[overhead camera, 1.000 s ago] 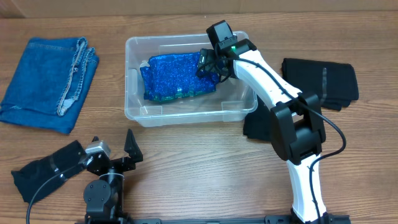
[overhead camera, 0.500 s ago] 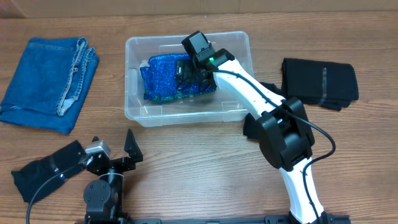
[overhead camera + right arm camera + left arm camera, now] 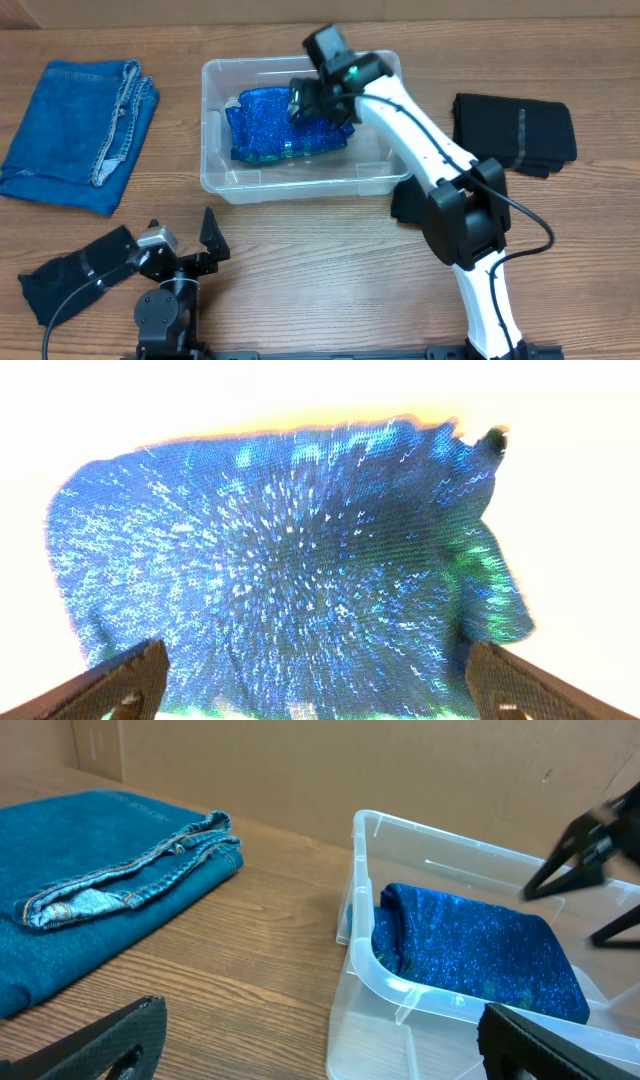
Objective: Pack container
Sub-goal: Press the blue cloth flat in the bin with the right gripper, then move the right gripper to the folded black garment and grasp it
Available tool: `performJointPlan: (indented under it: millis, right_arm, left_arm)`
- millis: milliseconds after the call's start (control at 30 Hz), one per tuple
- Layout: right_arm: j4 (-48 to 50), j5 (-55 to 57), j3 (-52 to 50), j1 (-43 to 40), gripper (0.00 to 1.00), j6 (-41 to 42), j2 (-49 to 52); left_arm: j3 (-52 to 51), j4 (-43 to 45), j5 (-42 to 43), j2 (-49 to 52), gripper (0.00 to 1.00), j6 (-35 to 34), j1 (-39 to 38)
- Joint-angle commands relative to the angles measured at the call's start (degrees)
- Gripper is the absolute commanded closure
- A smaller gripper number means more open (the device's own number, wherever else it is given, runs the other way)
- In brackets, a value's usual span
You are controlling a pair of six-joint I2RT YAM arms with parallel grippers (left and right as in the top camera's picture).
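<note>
My right gripper clears the container's rim next and lowers onto the folded black cloth's end away from the container, since the cloth lies to its right in the overhead view.
The clear plastic container (image 3: 214, 182) stands at the middle of the table, with a folded sparkly blue cloth (image 3: 275, 125) lying inside. My right gripper (image 3: 312, 100) hangs open and empty just above the cloth's far right part. In the right wrist view the blue cloth (image 3: 290, 560) fills the frame between the spread fingers (image 3: 320, 685). My left gripper (image 3: 203, 243) is open and empty near the front edge, apart from the container. The left wrist view shows the container's near rim (image 3: 395, 982), the cloth (image 3: 470, 955) and the open left fingers (image 3: 320, 1050).
Folded blue jeans (image 3: 75, 130) lie at the far left, also in the left wrist view (image 3: 90, 870). A folded black cloth (image 3: 515, 130) lies at the right. Another black cloth (image 3: 408, 205) lies by the container's near right corner. A third (image 3: 70, 270) lies at the front left.
My right gripper moved left over the blue cloth and rose slightly, staying open. The cloth and the left arm have not moved.
</note>
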Motion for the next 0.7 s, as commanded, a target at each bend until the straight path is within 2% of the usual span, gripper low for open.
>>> performJointPlan:
  millis: [0, 167, 233, 367, 500, 667]
  right_arm:
    - [-8.07, 0.22, 9.44, -1.38, 0.00, -5.51, -1.05]
    - [-18.69, 1.62, 15.93, -6.36, 0.00, -5.68, -3.13]
    - [-21.51, 1.44, 16.09, -9.44, 0.00, -2.51, -4.35]
    - [-28.61, 1.44, 16.09, -20.35, 0.00, 9.66, -5.70]
    - [-29.07, 1.97, 15.98, -30.23, 0.00, 13.40, -4.94]
    - [-28.98, 2.95, 15.47, -38.80, 0.00, 17.53, -4.50]
  left_arm:
    - [-0.20, 0.17, -0.92, -0.59, 0.00, 0.70, 0.35]
    - [-0.20, 0.17, -0.92, -0.59, 0.00, 0.70, 0.35]
    - [-0.20, 0.17, -0.92, -0.59, 0.00, 0.68, 0.35]
    - [-0.20, 0.17, -0.92, -0.59, 0.00, 0.68, 0.35]
    - [-0.20, 0.17, -0.92, -0.59, 0.00, 0.70, 0.35]
    - [-0.20, 0.17, -0.92, -0.59, 0.00, 0.70, 0.35]
